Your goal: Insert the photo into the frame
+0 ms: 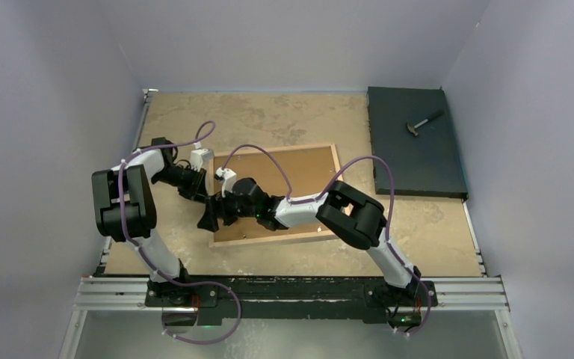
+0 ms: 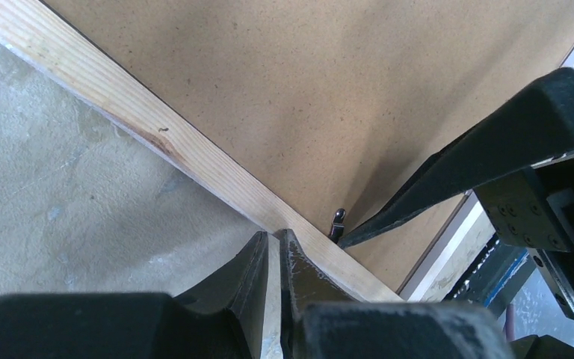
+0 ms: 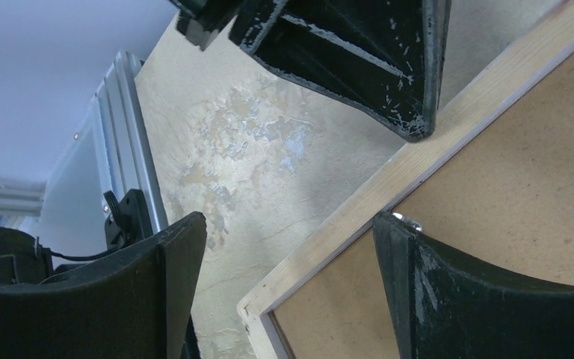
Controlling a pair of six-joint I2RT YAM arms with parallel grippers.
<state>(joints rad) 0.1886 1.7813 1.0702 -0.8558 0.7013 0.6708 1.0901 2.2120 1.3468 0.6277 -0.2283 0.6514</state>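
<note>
Next, my right gripper lifts, turns and comes back, then lowers astride the frame's near bar [image 1: 261, 240] and closes, as bare table alongside leaves its outer finger room.
The frame [image 1: 299, 237] lies face down on the table with a plain brown backing board [image 1: 299, 176] in it. Its light wood rail [image 2: 157, 134] runs diagonally through the left wrist view. My left gripper [image 2: 274, 238] is shut, its tips resting on that rail next to a small metal tab [image 2: 336, 221]. My right gripper [image 3: 290, 221] stands open astride the rail [image 3: 456, 120] near a corner. One of its fingers [image 3: 448, 292] sits on the board by the tab [image 3: 407, 221]; the other hangs over the table. The photo is out of view.
A black slab [image 1: 415, 142] with a small hammer [image 1: 424, 122] on it lies at the back right. An aluminium rail [image 1: 291, 292] runs along the near edge, and grey walls close in the table on three sides.
</note>
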